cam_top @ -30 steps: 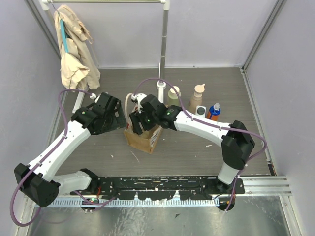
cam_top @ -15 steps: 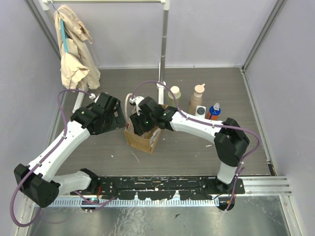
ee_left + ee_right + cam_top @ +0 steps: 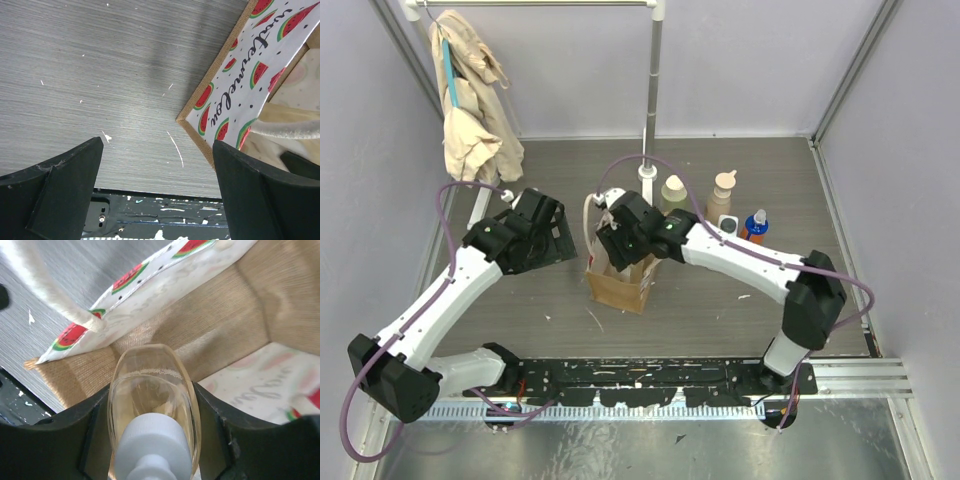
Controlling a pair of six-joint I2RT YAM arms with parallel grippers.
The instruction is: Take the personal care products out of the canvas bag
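Note:
My right gripper will move up past the bag's rim and go down between the bag and the white rectangular bottle to let go, because the amber bottle [image 3: 152, 400] is still at the bag's opening.
The canvas bag [image 3: 618, 288] stands mid-table, brown with watermelon-print panels on its outer sides [image 3: 245, 85]. My right gripper [image 3: 620, 243] is at the bag's mouth, shut on the small amber white-capped bottle [image 3: 152, 400], with the bag's inside [image 3: 235, 310] below it. My left gripper [image 3: 556, 240] is open and empty just left of the bag, and the bag's corner sits by its right finger [image 3: 265, 190]. The olive-green bottle [image 3: 673, 192], the tan pump-top bottle [image 3: 720, 194], the white rectangular bottle [image 3: 727, 225] and the orange-and-blue bottle [image 3: 754, 226] stand on the table right of the bag.
A clothes rack with a beige garment [image 3: 470, 110] stands at the back left; its pole base [image 3: 645, 176] is just behind the bag. A cream bag handle [image 3: 50, 287] loops beside my right gripper. A black rail [image 3: 650, 378] runs along the near edge.
My right gripper has shifted slightly right and back at the bag's mouth, and its elbow swung right. The bag moved a little right with it. The left arm has not moved.

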